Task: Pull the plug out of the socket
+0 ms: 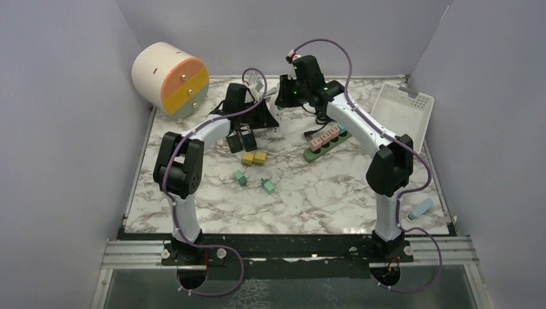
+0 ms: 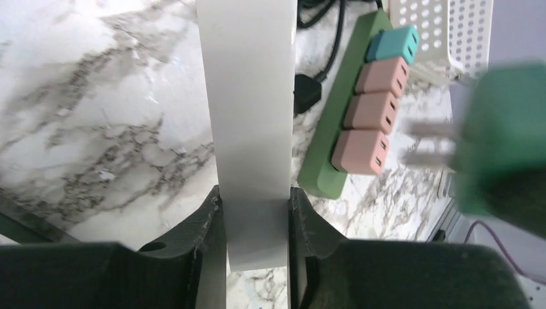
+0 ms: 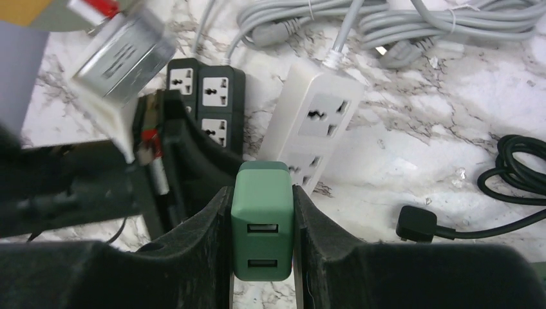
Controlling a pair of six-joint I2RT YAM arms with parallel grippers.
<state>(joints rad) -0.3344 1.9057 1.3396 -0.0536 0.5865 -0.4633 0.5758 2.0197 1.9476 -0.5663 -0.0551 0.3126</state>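
The plug's pins are clear of the power strip [image 2: 248, 96], so my right gripper will move back and down to the marble beside the small yellow and green blocks.
The socket is a long white power strip [image 2: 248, 96], and my left gripper [image 2: 255, 193] is shut on its near end, a finger pressed to each side. In the right wrist view the same strip [image 3: 319, 119] is held up above the marble with its grey cord running away. My right gripper [image 3: 261, 190] is shut on the plug [image 3: 262, 219], a green block with two USB ports facing the camera. In the left wrist view the plug [image 2: 505, 138] shows blurred at the right. Its two metal prongs [image 2: 428, 145] point toward the strip but are bare and apart from it.
A green power strip [image 2: 331, 138] carrying pink and teal plugs lies to the right, with a white perforated basket [image 1: 405, 109] beyond it. Black power strips [image 3: 216, 96], a black cord plug [image 3: 417, 224] and grey cables [image 3: 386, 19] lie close by. Small yellow and green blocks [image 1: 254, 158] sit mid-table. A round drawer cabinet [image 1: 169, 77] stands far left.
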